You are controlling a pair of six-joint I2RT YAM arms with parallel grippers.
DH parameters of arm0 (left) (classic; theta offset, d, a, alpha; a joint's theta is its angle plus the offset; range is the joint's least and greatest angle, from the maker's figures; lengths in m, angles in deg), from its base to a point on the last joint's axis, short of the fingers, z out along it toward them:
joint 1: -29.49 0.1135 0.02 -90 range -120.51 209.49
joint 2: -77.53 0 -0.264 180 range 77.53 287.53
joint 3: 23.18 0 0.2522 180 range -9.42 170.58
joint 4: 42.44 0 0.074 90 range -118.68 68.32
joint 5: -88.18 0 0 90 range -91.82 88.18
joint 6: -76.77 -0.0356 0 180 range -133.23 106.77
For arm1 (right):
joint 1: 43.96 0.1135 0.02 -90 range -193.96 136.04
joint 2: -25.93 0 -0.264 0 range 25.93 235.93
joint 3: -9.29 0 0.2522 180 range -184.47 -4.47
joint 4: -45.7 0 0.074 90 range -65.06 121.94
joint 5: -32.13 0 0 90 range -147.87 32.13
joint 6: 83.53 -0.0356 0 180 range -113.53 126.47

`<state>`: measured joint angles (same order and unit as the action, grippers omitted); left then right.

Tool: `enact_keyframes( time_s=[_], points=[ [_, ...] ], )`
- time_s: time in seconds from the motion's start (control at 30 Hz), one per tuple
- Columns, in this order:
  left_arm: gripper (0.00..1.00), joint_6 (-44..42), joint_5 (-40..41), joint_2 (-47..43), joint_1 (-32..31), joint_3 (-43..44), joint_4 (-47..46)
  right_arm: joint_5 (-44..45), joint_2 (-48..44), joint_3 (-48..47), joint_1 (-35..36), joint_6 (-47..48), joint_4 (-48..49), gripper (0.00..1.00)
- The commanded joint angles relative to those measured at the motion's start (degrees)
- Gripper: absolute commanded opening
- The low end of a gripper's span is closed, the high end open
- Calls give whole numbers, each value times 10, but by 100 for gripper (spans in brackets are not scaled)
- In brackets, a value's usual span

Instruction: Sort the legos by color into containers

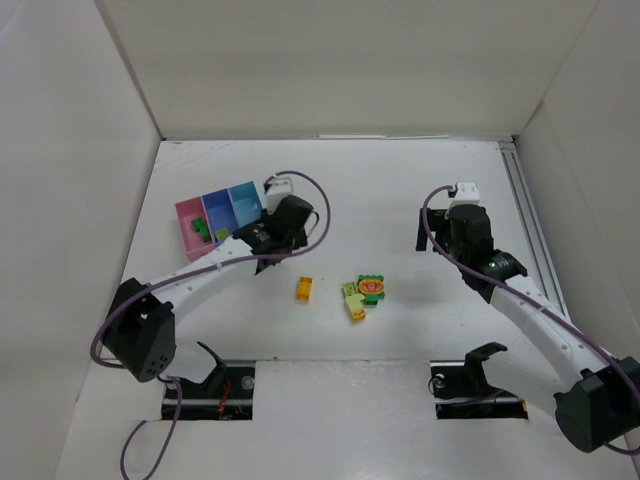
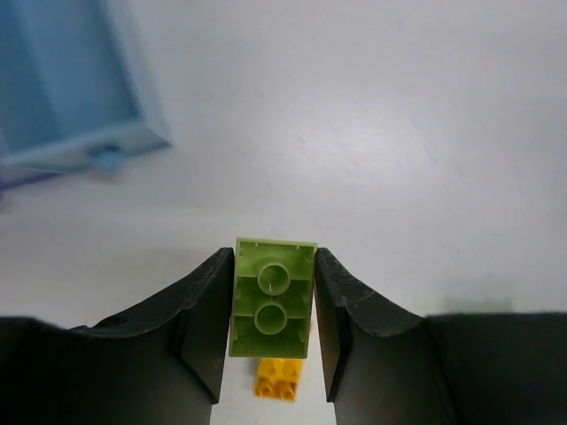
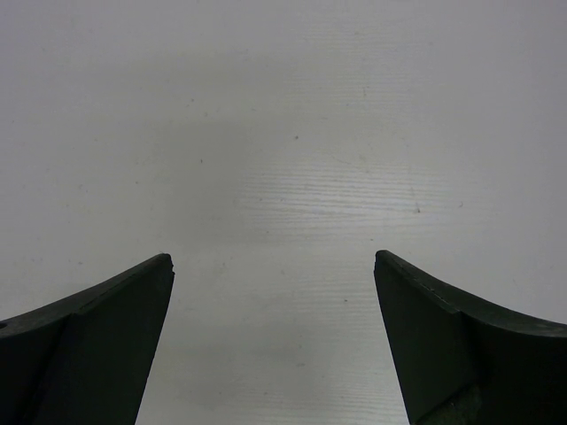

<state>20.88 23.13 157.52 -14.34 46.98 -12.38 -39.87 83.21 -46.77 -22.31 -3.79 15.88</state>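
The blue box (image 1: pixel 219 211) to my left gripper's left in the top view holds a light green lego. I will carry my lego that way next with my left gripper, over the box, and release it.
My left gripper (image 1: pixel 268 238) is shut on a light green lego (image 2: pixel 273 297) and holds it above the table, just right of the containers. The containers are a joined row: a pink box (image 1: pixel 190 228), a blue box (image 1: pixel 216 208) and a light blue box (image 1: pixel 244 198). Green legos (image 1: pixel 204 229) lie in them. The light blue box (image 2: pixel 71 97) shows at the upper left of the left wrist view. An orange lego (image 1: pixel 304 289) lies on the table and shows under the held brick (image 2: pixel 278 379). A light green lego (image 1: pixel 349 290), a pale yellow lego (image 1: pixel 356 309) and a green-orange-red stack (image 1: pixel 371 289) lie together mid-table. My right gripper (image 1: pixel 450 245) (image 3: pixel 275 261) is open and empty over bare table.
White walls close in the table on the left, back and right. A metal rail (image 1: pixel 528 220) runs along the right side. The arm bases stand at the near edge.
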Motion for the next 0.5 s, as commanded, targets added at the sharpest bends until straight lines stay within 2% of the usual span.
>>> enact_keyframes(
  time_s=[0.0,0.03,0.13,0.27,0.47],
  points=[
    [15,49,41,-2,86,42,58,3,-20,-15,-5,5,8,100],
    [17,41,31,-8,132,49,58,3,-26,-9,-5,5,8,100],
    [18,41,22,-31,206,49,24,9,-26,-9,-5,5,8,100],
    [18,36,-16,-22,277,32,-29,16,-14,-15,-5,5,-5,100],
    [18,47,8,33,328,56,-16,27,-20,-16,-5,0,-19,100]
  ],
)
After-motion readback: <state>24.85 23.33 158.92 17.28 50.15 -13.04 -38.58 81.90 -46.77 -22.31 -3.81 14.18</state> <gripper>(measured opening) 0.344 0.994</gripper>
